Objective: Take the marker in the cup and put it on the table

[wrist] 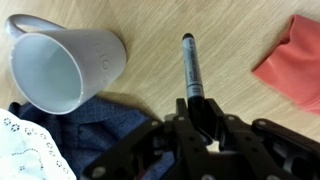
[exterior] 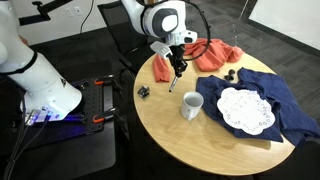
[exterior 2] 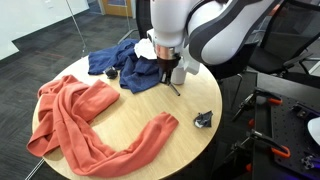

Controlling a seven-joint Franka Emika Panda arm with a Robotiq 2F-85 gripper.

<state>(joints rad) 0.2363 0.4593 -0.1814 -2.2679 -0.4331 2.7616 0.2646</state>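
My gripper is holding the marker. It should next lower the marker a little beside the cup [exterior: 191, 105] and let go of it.
My gripper [wrist: 197, 112] is shut on the marker [wrist: 190, 65], a thin dark stick with a lighter band, which points away from the jaws over the tan table [wrist: 150, 20]. In an exterior view the gripper [exterior: 177, 68] holds the marker [exterior: 173, 83] tilted down, its tip just above or touching the table [exterior: 165, 125]. The white-grey cup [exterior: 191, 105] stands upright a little nearer the camera, apart from the marker. In the wrist view the cup [wrist: 62, 62] is at the left, its inside empty. In an exterior view the gripper [exterior 2: 171, 72] hides the cup.
A blue cloth [exterior: 265, 95] with a white lace doily [exterior: 245, 110] lies beside the cup. A salmon cloth [exterior: 210, 52] lies behind the gripper and spreads wide in an exterior view [exterior 2: 80, 120]. A small black clip-like object [exterior: 144, 92] sits near the table edge.
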